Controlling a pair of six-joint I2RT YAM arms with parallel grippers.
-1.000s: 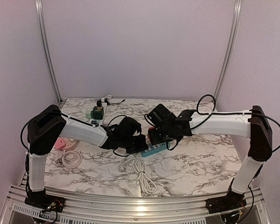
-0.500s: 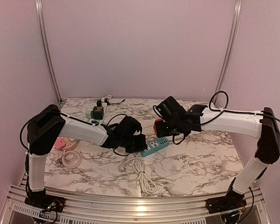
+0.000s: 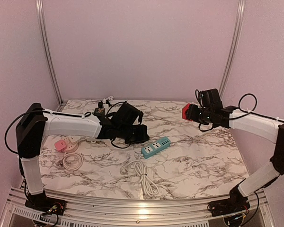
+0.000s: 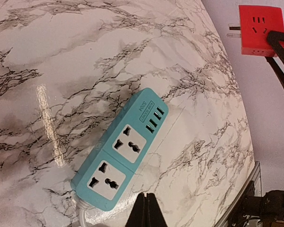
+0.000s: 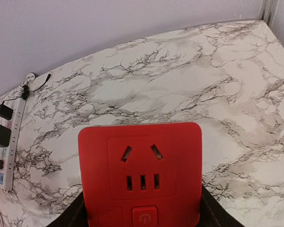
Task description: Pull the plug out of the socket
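Note:
My right gripper moves down toward the bare marble below it next and releases the plug, since the red plug (image 3: 185, 111) already hangs clear of the teal socket strip.
The red plug (image 3: 185, 111), a square block with its own outlets and a power button, hangs in the air at the right, clear of the teal socket strip (image 3: 155, 147). My right gripper (image 3: 191, 113) is shut on its sides. In the right wrist view the plug (image 5: 141, 161) fills the space between the fingers of that gripper (image 5: 142, 210). Seen from the left wrist, both outlets of the socket (image 4: 119, 156) are bare, and the plug (image 4: 259, 29) shows its metal prongs. My left gripper (image 4: 146, 201) is shut on nothing, just off the strip's cable end.
A white cable coil (image 3: 142, 173) lies in front of the teal strip. Pink and white plugs (image 3: 65, 144) and another white coil (image 3: 72, 161) sit at the left. A white power strip with black adapters (image 5: 8, 142) lies at the back left.
My right gripper has lifted the red plug off the teal strip and carried it up and to the right. The left gripper has drawn back a little from the strip.

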